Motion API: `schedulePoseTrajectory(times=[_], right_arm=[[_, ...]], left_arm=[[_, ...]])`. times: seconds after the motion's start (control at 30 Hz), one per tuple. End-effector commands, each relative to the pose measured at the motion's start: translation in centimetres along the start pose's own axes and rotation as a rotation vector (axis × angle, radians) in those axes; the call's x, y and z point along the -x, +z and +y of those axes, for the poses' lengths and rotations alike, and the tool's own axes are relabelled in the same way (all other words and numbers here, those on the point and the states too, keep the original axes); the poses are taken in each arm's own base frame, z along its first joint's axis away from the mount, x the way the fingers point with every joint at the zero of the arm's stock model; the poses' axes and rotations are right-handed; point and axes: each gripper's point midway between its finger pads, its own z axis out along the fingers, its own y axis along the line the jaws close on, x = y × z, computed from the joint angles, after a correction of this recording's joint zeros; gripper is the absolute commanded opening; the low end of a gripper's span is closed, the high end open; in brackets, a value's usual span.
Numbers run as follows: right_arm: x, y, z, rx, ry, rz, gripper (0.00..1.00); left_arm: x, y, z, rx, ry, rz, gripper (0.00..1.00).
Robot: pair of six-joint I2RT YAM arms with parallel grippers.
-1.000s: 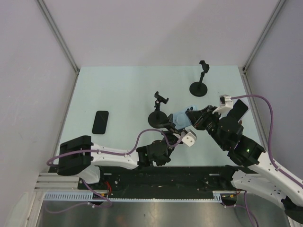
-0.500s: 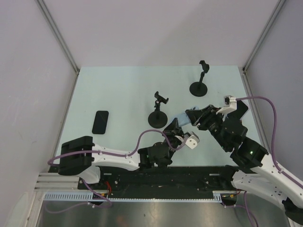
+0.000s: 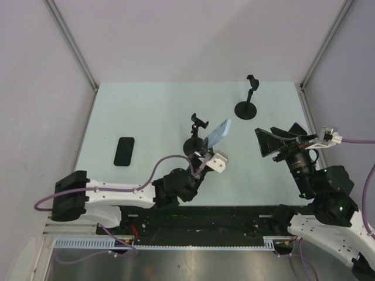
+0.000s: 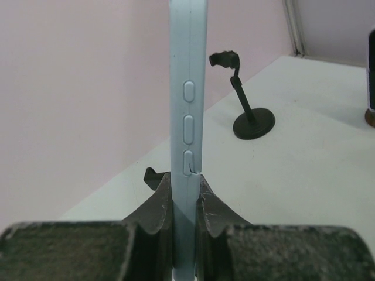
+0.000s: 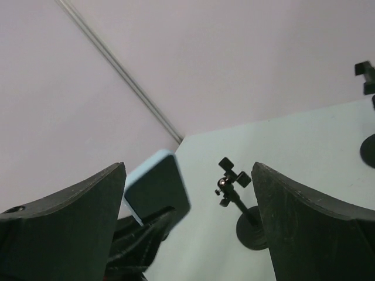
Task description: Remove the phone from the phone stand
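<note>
I will swing my left gripper away from the near stand toward the black phone next, then turn it and move it down beside that phone, as the table is bare there.
A light blue phone (image 3: 218, 133) is held up off the table, edge-on in the left wrist view (image 4: 186, 111). My left gripper (image 3: 207, 152) is shut on its lower end, one finger (image 4: 157, 206) on each side. The phone is clear of the near phone stand (image 3: 195, 139), whose clamp holds nothing. My right gripper (image 3: 261, 143) hangs open to the right of the phone, apart from it. In the right wrist view the phone (image 5: 157, 186) and the near stand (image 5: 235, 196) show between the spread fingers (image 5: 76, 216).
A second, empty phone stand (image 3: 248, 100) stands at the back right of the table, also seen from the left wrist (image 4: 248, 111). A black phone (image 3: 124, 151) lies flat on the left. Grey walls enclose the table on three sides.
My left gripper closed on the blue phone. My right gripper opened, let go of it and drew back to the right. The left arm then carried the phone up and left.
</note>
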Motion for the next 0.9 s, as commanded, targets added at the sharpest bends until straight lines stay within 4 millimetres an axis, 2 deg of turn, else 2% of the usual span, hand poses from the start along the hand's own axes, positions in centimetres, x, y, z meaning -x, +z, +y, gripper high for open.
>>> schedulePoseTrajectory(times=[0.0, 0.03, 0.1, 0.13, 0.17, 0.2, 0.23, 0.27, 0.3, 0.33, 0.4, 0.43, 0.5, 0.57, 0.6, 0.67, 0.7, 0.73, 0.77, 0.8, 0.83, 0.87], right_arm=[[3.9, -1.0, -0.3, -0.01, -0.108, -0.11, 0.94], [3.9, -1.1, -0.4, -0.012, -0.124, -0.108, 0.94], [3.9, -1.3, -0.7, -0.018, -0.168, -0.106, 0.95], [3.8, -1.3, -0.9, -0.024, -0.182, -0.101, 0.97], [3.7, -1.3, -1.0, -0.028, -0.193, -0.098, 0.98], [3.7, -1.3, -1.2, -0.036, -0.213, -0.095, 0.98], [3.3, -1.1, -1.4, -0.044, -0.227, -0.081, 1.0], [3.2, -1.1, -1.5, -0.047, -0.235, -0.077, 1.0], [3.0, -1.1, -1.6, -0.048, -0.251, -0.07, 1.0], [2.7, -1.0, -1.8, -0.055, -0.264, -0.059, 1.0], [2.5, -1.0, -2.2, -0.075, -0.28, -0.052, 1.0], [2.3, -0.9, -2.6, -0.087, -0.297, -0.043, 1.0], [2.0, -0.8, -2.9, -0.1, -0.316, -0.031, 1.0], [1.3, -0.6, -3.2, -0.11, -0.349, -0.004, 1.0], [1.0, -0.5, -3.3, -0.112, -0.365, 0.007, 1.0], [-0.1, -0.2, -3.6, -0.115, -0.397, 0.051, 1.0], [-0.6, -0.1, -3.7, -0.116, -0.412, 0.068, 1.0], [-1.1, -0.1, -4.0, -0.12, -0.428, 0.091, 1.0], [-1.9, 0.2, -4.0, -0.112, -0.446, 0.121, 1.0], [-2.4, 0.3, -4.0, -0.11, -0.455, 0.138, 1.0], [-3.0, 0.3, -4.2, -0.11, -0.471, 0.163, 1.0], [-3.5, 0.5, -4.3, -0.106, -0.488, 0.183, 1.0]], left_arm=[[2.5, 0.4, 3.7, -0.01, -0.219, -0.06, 0.0], [3.3, 0.1, 4.9, -0.015, -0.26, -0.079, 0.0], [3.1, 0.5, 5.7, -0.07, -0.307, -0.068, 0.0], [3.8, 0.2, 7.2, -0.076, -0.352, -0.084, 0.01], [3.2, 0.7, 8.9, -0.061, -0.374, -0.071, 0.0], [3.1, 0.6, 8.6, -0.126, -0.425, -0.051, 0.01], [3.6, 0.2, 10.1, -0.13, -0.463, -0.065, 0.0], [2.6, 0.6, 12.0, -0.094, -0.479, -0.045, 0.0], [2.2, 0.3, 12.1, -0.126, -0.518, -0.015, 0.0], [1.7, 0.3, 14.3, -0.083, -0.525, -0.005, 0.0], [1.0, -0.3, 15.2, -0.096, -0.579, 0.041, 0.0], [0.3, -0.1, 16.8, -0.054, -0.594, 0.051, 0.0], [-2.1, -0.5, 16.7, -0.063, -0.658, 0.139, 0.01], [-4.1, -0.5, 17.5, -0.072, -0.717, 0.187, 0.0], [-5.8, -0.6, 16.7, -0.089, -0.776, 0.243, 0.0], [-8.2, -0.8, 17.1, -0.102, -0.842, 0.304, 0.01], [-10.3, -0.8, 16.4, -0.11, -0.895, 0.369, 0.0], [-11.9, -0.9, 17.1, -0.088, -0.925, 0.402, 0.0], [-12.4, -1.1, 16.4, -0.14, -0.966, 0.426, 0.0], [-14.5, -1.2, 15.7, -0.143, -0.998, 0.49, 0.0], [-15.7, -1.3, 16.2, -0.128, -1.023, 0.516, 0.0], [-16.4, -1.5, 15.7, -0.156, -1.047, 0.543, 0.01]])
